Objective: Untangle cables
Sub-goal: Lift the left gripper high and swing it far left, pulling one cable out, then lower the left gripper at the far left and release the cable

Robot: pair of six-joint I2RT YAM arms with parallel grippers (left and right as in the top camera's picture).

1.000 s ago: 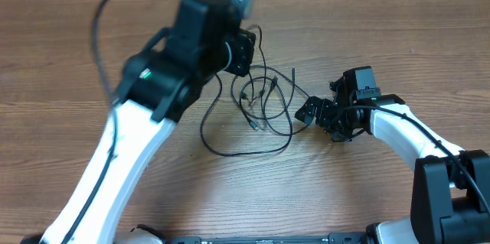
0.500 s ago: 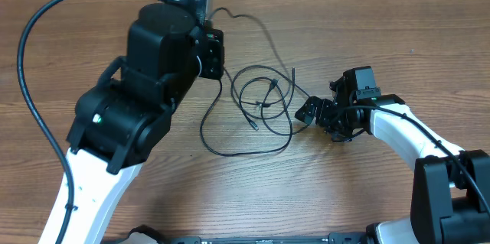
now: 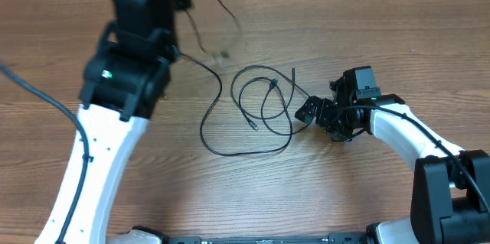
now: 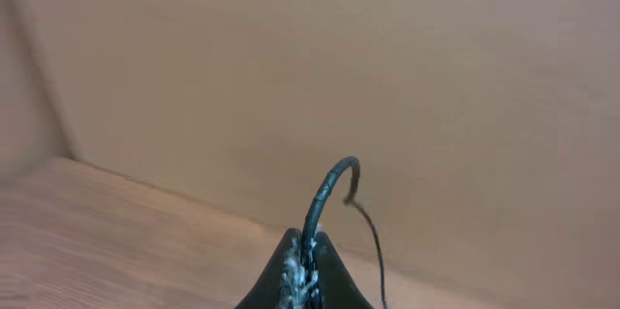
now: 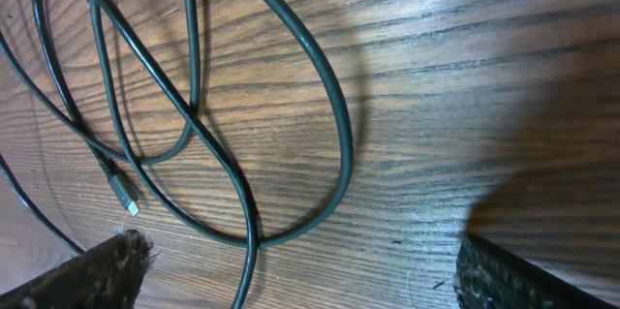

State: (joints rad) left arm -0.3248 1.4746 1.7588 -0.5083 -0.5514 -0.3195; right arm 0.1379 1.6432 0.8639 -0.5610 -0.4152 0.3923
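Observation:
I will swing my left gripper to the left in the overhead view, then down over bare wood, since that side of the table is clear of the cable loops.
Thin black cables (image 3: 264, 100) lie in loose loops at the middle of the wooden table (image 3: 352, 190), with one long strand (image 3: 205, 125) curving left around them. My left gripper (image 4: 308, 268) is raised high and shut on a cable (image 4: 325, 193), which arcs above the fingertips and trails down as a thinner cord (image 4: 374, 251). In the overhead view that lifted cable (image 3: 223, 8) shows blurred near the top edge. My right gripper (image 5: 310, 285) rests low over the table, open, with cable loops (image 5: 334, 115) and a small plug end (image 5: 126, 199) lying ahead of its fingers (image 5: 121, 261).
The left arm (image 3: 126, 68) rises over the table's left half, with its thick black wire (image 3: 34, 95) beside it. The right arm (image 3: 398, 125) reaches in from the lower right. A tan wall (image 4: 387, 57) stands behind the table.
The left arm has swung up and to the left, drawing one cable up and away from the pile; fewer loops lie on the table. The right arm has not moved.

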